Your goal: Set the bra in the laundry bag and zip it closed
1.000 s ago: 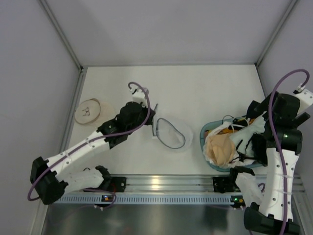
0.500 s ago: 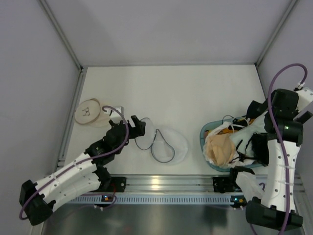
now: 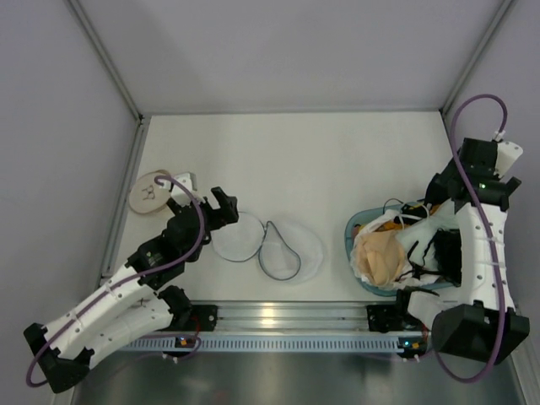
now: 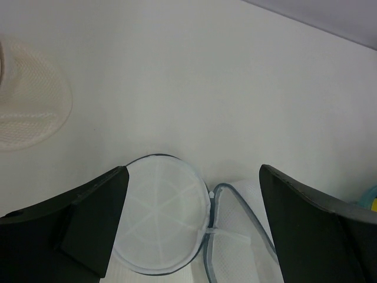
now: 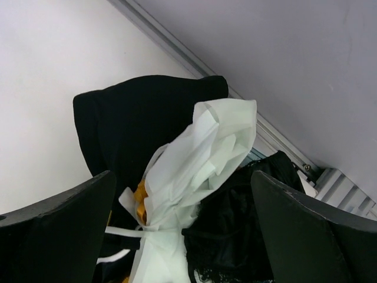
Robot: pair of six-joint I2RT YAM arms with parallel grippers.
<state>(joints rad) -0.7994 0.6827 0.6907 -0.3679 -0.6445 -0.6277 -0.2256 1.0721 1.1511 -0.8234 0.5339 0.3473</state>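
Observation:
Next, my open right gripper lowers onto the gathered edge of the pale white bra [image 5: 168, 206], since it lies below, between its fingers in the wrist view.
The laundry bag [image 3: 291, 251] lies unzipped in the middle of the table, a white mesh pouch with dark wire rims. Its round lid [image 3: 238, 236] is flipped flat to the left. My left gripper [image 3: 224, 205] stands open just left of the lid, holding nothing. In the left wrist view the lid [image 4: 159, 221] and the open pouch [image 4: 247, 236] lie between and beyond the fingers [image 4: 88, 224]. A beige bra [image 3: 380, 257] lies in the blue basket [image 3: 353, 232]. My right gripper [image 3: 440, 196] hangs open over the basket's white [image 5: 194, 165] and black garments [image 5: 235, 236].
A second flat, round beige mesh pouch [image 3: 152, 192] lies at the far left by the wall. The basket at the right holds several tangled garments. Enclosure walls stand on the left, the right and at the back; a metal rail runs along the near edge.
My left gripper opened, let go of the bag's lid and drew back to the left. The lid now lies flat beside the pouch. The right wrist has swung further back over the basket.

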